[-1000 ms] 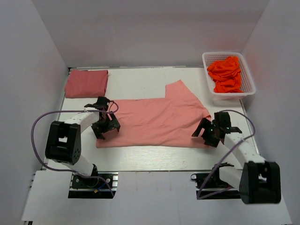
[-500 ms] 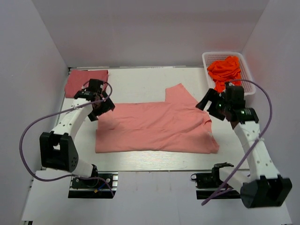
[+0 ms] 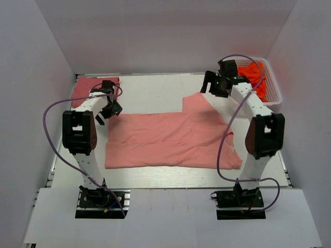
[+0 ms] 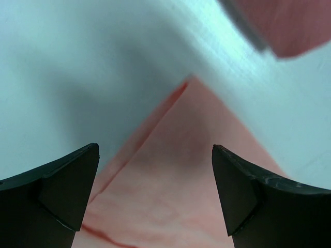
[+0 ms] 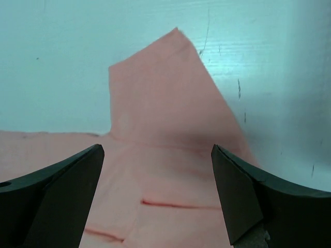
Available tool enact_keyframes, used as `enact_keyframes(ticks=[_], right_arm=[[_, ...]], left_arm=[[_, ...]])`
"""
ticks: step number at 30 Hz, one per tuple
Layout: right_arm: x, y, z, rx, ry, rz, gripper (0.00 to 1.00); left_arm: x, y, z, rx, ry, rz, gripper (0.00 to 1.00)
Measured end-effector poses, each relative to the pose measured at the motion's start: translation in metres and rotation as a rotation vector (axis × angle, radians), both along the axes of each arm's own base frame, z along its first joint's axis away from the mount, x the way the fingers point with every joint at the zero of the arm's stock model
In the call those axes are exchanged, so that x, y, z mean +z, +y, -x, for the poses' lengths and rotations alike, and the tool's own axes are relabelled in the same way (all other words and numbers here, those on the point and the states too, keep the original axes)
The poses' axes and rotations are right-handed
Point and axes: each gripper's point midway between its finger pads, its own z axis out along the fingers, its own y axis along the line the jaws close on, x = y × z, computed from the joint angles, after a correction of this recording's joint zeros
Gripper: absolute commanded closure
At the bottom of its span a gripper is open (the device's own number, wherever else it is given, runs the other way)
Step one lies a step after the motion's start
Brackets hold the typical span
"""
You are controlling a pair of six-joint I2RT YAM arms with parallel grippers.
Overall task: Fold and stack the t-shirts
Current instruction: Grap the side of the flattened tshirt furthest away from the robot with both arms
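Observation:
I will next lower my left gripper away from my base, down onto the pink shirt's peaked corner nearest the rose-red shirt.
The light salmon-pink t-shirt [image 3: 170, 139] lies spread flat across the middle of the table, one sleeve [image 3: 199, 103] pointing to the back. The darker rose-red t-shirt [image 3: 85, 87] lies folded at the back left. My left gripper [image 3: 106, 111] is open and empty above the pink shirt's far-left corner [image 4: 170, 170]; the rose-red shirt [image 4: 289, 26] shows at the upper right of that view. My right gripper [image 3: 213, 88] is open and empty above the sleeve [image 5: 165, 98]. Both sets of jaws stand wide apart with nothing between them.
A white basket [image 3: 273, 98] with bright orange cloth [image 3: 253, 75] stands at the back right, close behind my right arm. White walls enclose the table on the left, back and right. Cables loop from both arms.
Both arms swung from the shirt's near corners to its far side. The left now sits over the far-left corner, the right over the sleeve. The shirt lies flatter along its near edge.

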Motion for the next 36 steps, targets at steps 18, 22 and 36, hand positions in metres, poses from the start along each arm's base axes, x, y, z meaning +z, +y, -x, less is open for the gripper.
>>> enact_keyframes(ticks=[18,22,36], right_arm=[[-0.104,0.009,-0.132,0.041,-0.068,0.115,0.1],[-0.126,0.014,-0.153,0.054,-0.089,0.117,0.1],[-0.141,0.03,-0.137,0.128,-0.066,0.115,0.72]], left_arm=[[-0.03,-0.001,-0.058,0.009,-0.105,0.024,0.82],[-0.03,-0.002,-0.06,0.008,-0.114,0.029,0.99],[-0.03,-0.007,-0.062,-0.006,-0.13,0.056,1.0]])
